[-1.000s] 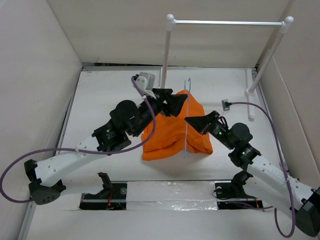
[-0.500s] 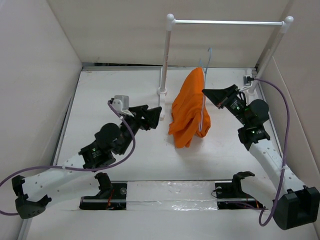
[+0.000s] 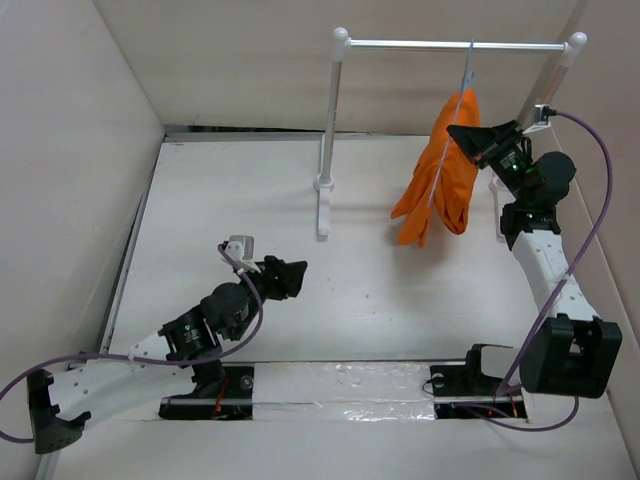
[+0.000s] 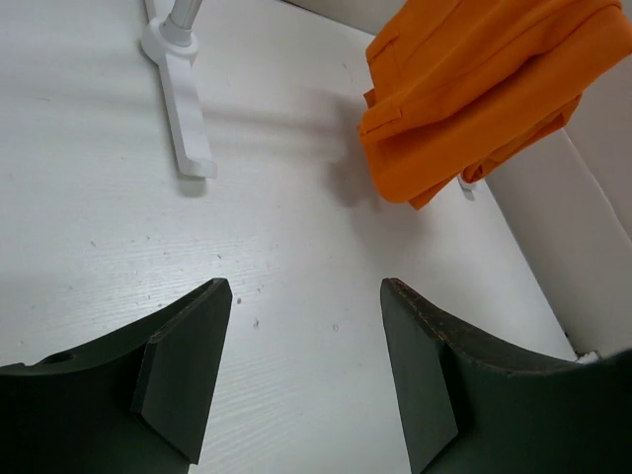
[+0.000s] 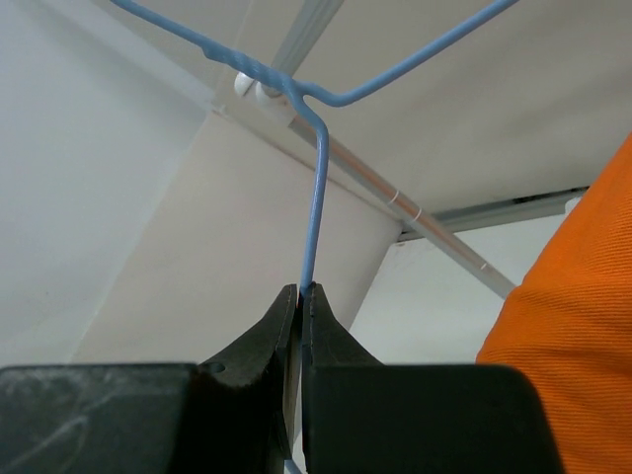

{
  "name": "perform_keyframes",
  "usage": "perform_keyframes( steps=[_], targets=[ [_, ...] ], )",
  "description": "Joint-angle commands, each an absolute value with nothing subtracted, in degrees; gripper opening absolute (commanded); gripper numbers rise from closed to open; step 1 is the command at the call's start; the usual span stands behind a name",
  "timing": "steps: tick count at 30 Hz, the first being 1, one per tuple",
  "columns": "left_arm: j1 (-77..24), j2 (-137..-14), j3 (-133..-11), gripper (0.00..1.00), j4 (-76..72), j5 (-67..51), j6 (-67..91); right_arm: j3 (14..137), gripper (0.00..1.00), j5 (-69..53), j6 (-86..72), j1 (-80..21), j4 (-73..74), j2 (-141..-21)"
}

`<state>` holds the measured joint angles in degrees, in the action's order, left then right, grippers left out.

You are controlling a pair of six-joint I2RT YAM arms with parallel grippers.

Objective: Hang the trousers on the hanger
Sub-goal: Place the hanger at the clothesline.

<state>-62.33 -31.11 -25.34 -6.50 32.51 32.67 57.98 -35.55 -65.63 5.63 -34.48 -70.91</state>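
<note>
The robot's right gripper will move outward and toward the right in the top view to let go of the hanger (image 3: 467,72), because the rod's bare part (image 3: 518,46) lies that way from it.
The orange trousers (image 3: 440,180) hang folded over the pale blue wire hanger (image 3: 467,72), high at the back right under the white rack's rod. In the right wrist view my right gripper (image 5: 302,292) is shut on the hanger's wire (image 5: 315,188), with orange cloth (image 5: 573,326) at the right edge. From above, my right gripper (image 3: 466,136) is right beside the trousers. My left gripper (image 3: 296,272) is open and empty, low over the table at the front left. The left wrist view shows its fingers (image 4: 193,365) spread, with the trousers (image 4: 474,89) far ahead.
The white rack has a rod (image 3: 455,45) on two posts; its left post (image 3: 328,130) stands on a foot (image 4: 183,99) mid-table. White walls (image 3: 70,170) close in the table on the left, back and right.
My right gripper has lifted the hanger with the trousers up and to the right, up by the rack's rod. My left arm has drawn back toward the front left.
</note>
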Motion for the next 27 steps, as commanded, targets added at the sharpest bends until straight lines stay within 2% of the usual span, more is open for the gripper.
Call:
perform_keyframes(
  steps=[1, 16, 27],
  targets=[
    [-62.7, -27.7, -23.5, 0.59, -5.3, 33.3, 36.1, 65.3, 0.0, -39.4, -67.3, 8.3, -48.8, -70.8],
    [-62.7, -29.4, -22.8, 0.59, -6.9, 31.4, 36.2, 74.3, 0.0, -44.1, -69.0, 14.2, -48.8, -81.2],
    [-62.7, -28.0, -23.7, 0.58, -4.4, 31.4, 36.5, 71.7, 0.0, -44.3, -69.7, 15.3, -50.4, -84.1]
  ],
)
